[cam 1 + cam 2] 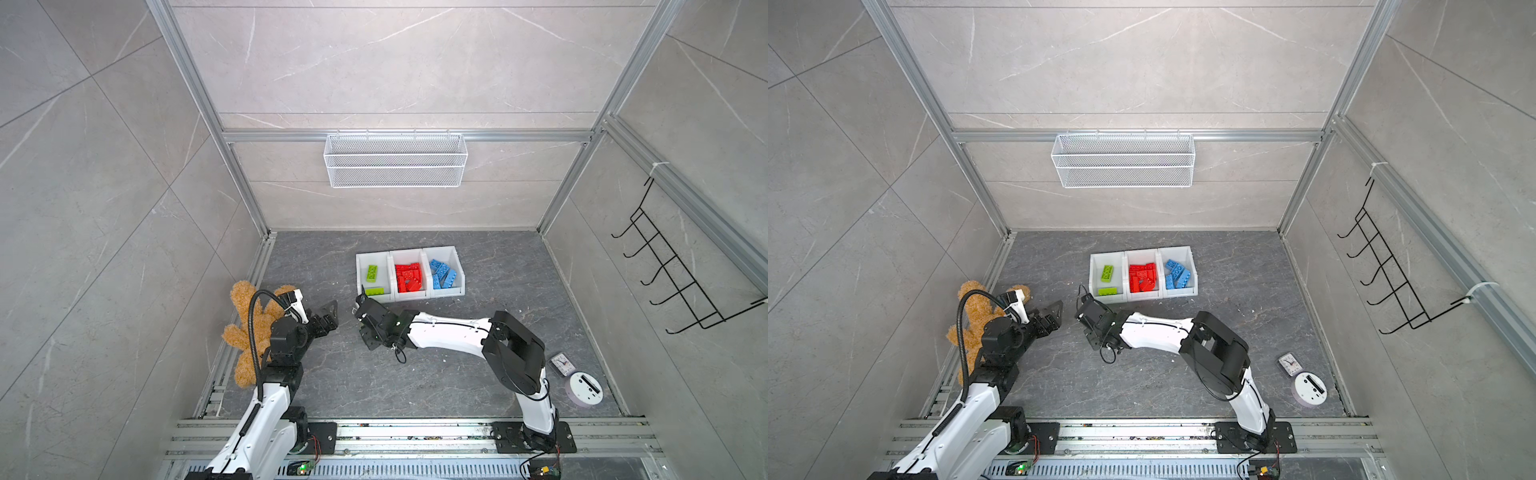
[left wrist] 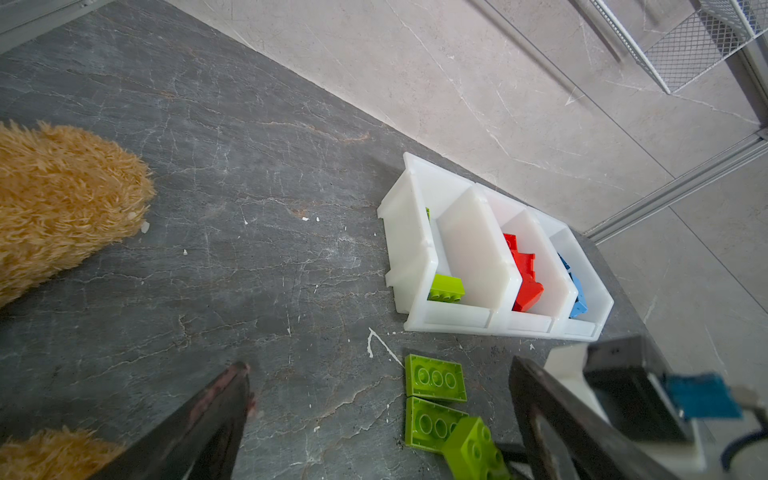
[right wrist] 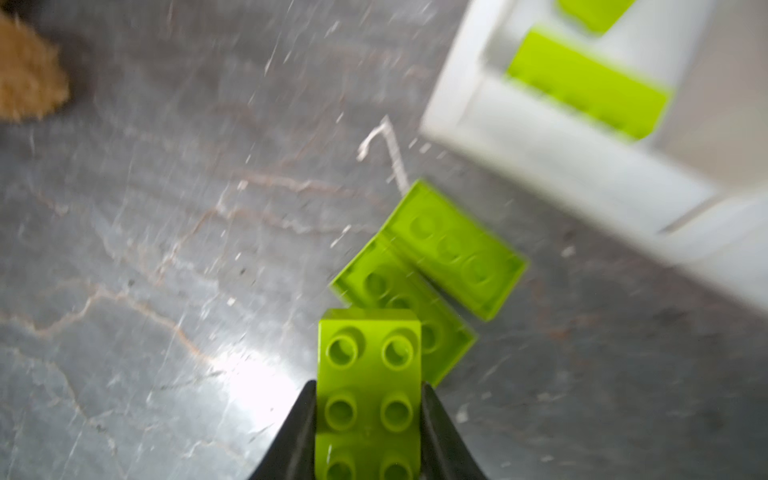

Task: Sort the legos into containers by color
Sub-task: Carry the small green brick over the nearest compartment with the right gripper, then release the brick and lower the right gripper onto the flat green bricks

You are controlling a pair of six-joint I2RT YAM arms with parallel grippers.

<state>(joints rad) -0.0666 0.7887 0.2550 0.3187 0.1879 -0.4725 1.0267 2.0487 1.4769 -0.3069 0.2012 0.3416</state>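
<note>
My right gripper rises next and carries the lime green lego outward, to release it inside the container with matching green legos, which stands outward of the gripper.
My right gripper [image 3: 368, 388] is shut on a lime green lego [image 3: 368, 395], held just above the floor in front of the left container [image 1: 376, 254]. Two more green legos [image 2: 434, 377] [image 2: 432, 424] lie side by side, studs down, on the floor under it. The three white containers stand in a row. The left one holds two green legos [image 1: 372, 272], the middle one [image 1: 406, 254] red legos [image 1: 409, 278], the right one [image 1: 440, 251] blue legos [image 1: 442, 274]. My left gripper [image 1: 336, 313] stands open and empty, left of the right gripper [image 1: 360, 300].
A brown plush toy [image 1: 249, 328] lies by the left wall behind my left arm. A small clock [image 1: 562, 363] and a round white device [image 1: 585, 388] sit at the right front. A wire mesh basket [image 1: 395, 160] hangs on the back wall, a black hook rack [image 1: 681, 270] on the right wall.
</note>
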